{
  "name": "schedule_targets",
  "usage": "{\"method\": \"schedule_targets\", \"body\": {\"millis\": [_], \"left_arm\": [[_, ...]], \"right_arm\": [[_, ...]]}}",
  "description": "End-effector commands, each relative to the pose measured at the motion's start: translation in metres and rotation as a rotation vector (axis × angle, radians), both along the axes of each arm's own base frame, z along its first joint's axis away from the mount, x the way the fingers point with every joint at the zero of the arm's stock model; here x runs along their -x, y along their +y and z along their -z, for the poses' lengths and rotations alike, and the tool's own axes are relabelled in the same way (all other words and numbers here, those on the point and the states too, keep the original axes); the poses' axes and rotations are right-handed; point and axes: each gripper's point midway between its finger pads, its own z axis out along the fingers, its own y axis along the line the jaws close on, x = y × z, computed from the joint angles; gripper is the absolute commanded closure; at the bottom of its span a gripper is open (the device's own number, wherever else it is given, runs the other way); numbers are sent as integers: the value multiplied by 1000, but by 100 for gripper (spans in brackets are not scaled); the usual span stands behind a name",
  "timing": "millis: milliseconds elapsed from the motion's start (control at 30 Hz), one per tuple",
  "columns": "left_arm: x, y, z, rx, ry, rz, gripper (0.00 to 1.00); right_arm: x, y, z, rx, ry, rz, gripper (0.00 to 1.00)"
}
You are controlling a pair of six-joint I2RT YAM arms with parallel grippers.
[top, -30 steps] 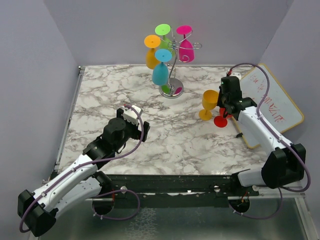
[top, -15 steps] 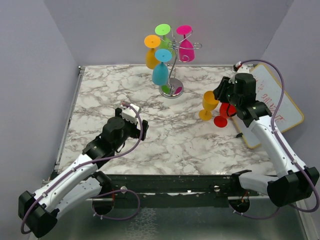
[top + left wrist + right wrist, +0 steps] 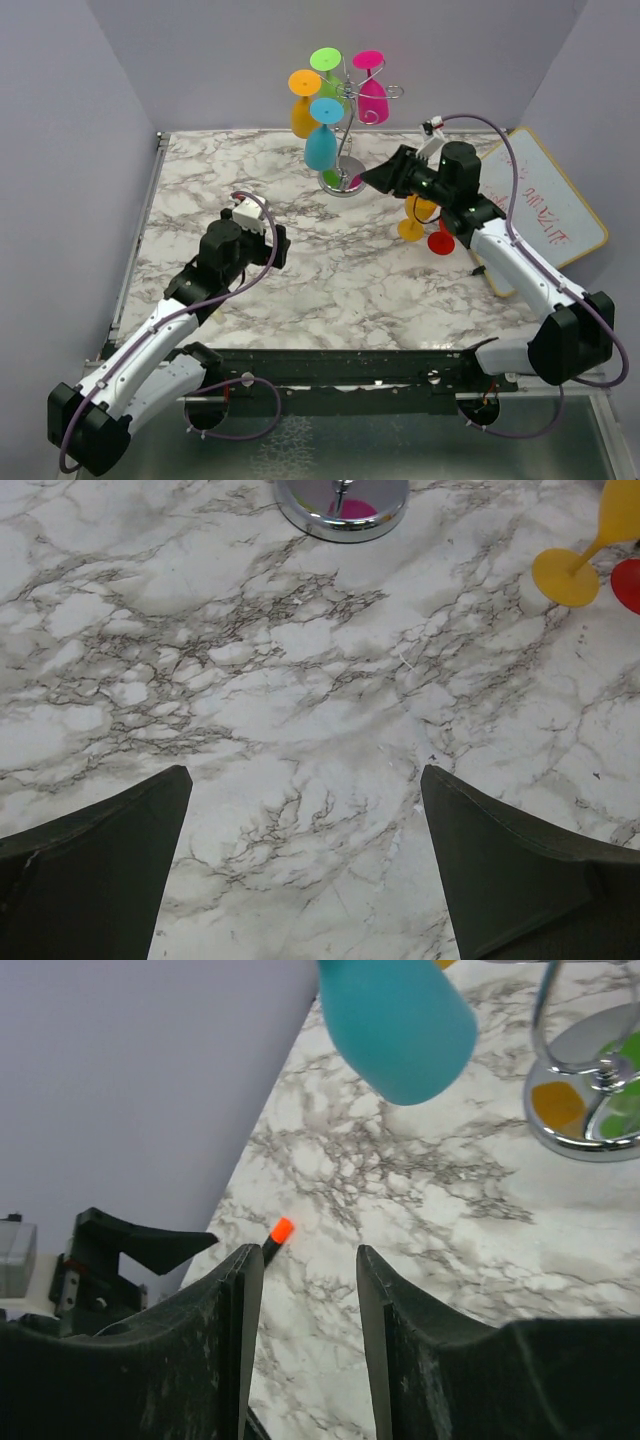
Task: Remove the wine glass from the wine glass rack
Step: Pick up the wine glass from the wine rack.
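The teal glass's upturned foot (image 3: pixel 331 110) is above the right gripper and to its left in the top view, so the gripper needs to move up and across to pinch the rim of the glass's foot.
The silver wire wine glass rack (image 3: pixel 348 150) stands at the back centre on a round shiny base (image 3: pixel 343 181). Teal (image 3: pixel 321 145), orange (image 3: pixel 302 112), green (image 3: pixel 327 62) and pink (image 3: pixel 372 98) wine glasses hang upside down from it. My right gripper (image 3: pixel 372 177) is open and empty, just right of the base and below the hanging glasses. In the right wrist view the gripper (image 3: pixel 308 1260) points past the teal glass (image 3: pixel 400 1020) and the base (image 3: pixel 590 1110). My left gripper (image 3: pixel 277 246) is open and empty over the table; its wrist view (image 3: pixel 305 780) shows the base (image 3: pixel 342 508) ahead.
A yellow glass (image 3: pixel 413 218) and a red glass (image 3: pixel 441 241) stand on the marble table (image 3: pixel 200 180) beside my right arm; their feet show in the left wrist view (image 3: pixel 565 575). A whiteboard (image 3: pixel 545 200) leans at the right. Grey walls enclose the table.
My right arm has swung left, away from the yellow and red glasses, to beside the rack's base. My left gripper has moved slightly further onto the table.
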Motion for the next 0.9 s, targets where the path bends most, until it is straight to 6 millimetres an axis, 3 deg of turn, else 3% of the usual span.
{"method": "schedule_targets", "body": {"millis": [0, 100, 400, 867], "left_arm": [[-1, -1, -8, 33, 17, 8, 1], [-2, 3, -8, 35, 7, -12, 1], [-2, 3, -10, 53, 2, -13, 1], [-2, 1, -11, 73, -4, 4, 1]], "right_arm": [[-8, 28, -42, -123, -54, -23, 52], [-17, 37, -42, -203, -33, 25, 52], [-56, 64, -73, -267, -83, 104, 51], [-104, 78, -68, -253, -62, 256, 52]]}}
